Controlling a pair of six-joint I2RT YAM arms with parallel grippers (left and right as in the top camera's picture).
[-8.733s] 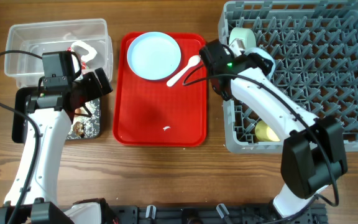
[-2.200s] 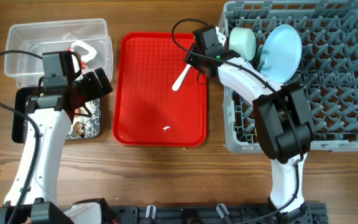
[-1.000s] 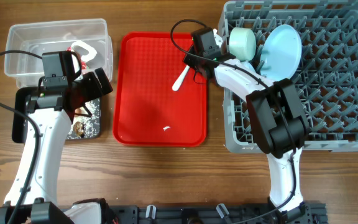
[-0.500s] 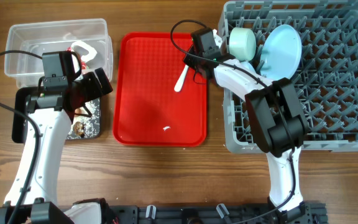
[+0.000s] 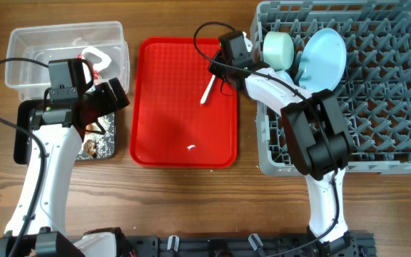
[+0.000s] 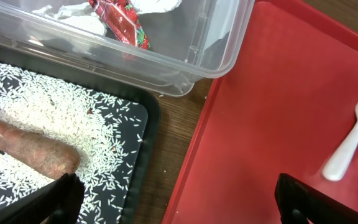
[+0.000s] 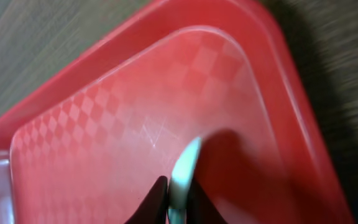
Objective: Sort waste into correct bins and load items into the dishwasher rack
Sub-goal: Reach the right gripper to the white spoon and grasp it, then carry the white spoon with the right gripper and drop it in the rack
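Note:
The part of the rack beside the pale blue plate (image 5: 327, 46) is empty, so my right gripper should move up, across and down onto the rack's wires there to release the spoon.
The white spoon (image 5: 207, 91) is on the flat red tray (image 5: 184, 121) near its upper right corner. My right gripper (image 5: 217, 73) is shut on the spoon's handle; the right wrist view shows the spoon (image 7: 185, 163) pinched between the two dark fingers of my right gripper (image 7: 178, 196). My left gripper (image 5: 113, 96) stands wide open with nothing in it. It hovers over the gap between the black tray (image 6: 138, 112) and the red tray (image 6: 272, 93). A pale blue plate (image 5: 327, 46) and a mint bowl (image 5: 278, 48) stand in the grey dishwasher rack (image 5: 377, 143).
The clear tub (image 5: 27, 43) at back left holds a red-and-white wrapper (image 6: 120, 22). The black tray (image 5: 21, 143) in front of it carries rice grains (image 6: 55, 106) and a carrot-like stick (image 6: 23, 146). A small white scrap (image 5: 191, 148) lies low on the red tray.
My right gripper's jaws have closed onto the spoon's handle, and the spoon has swung slightly more upright. The left arm has not moved.

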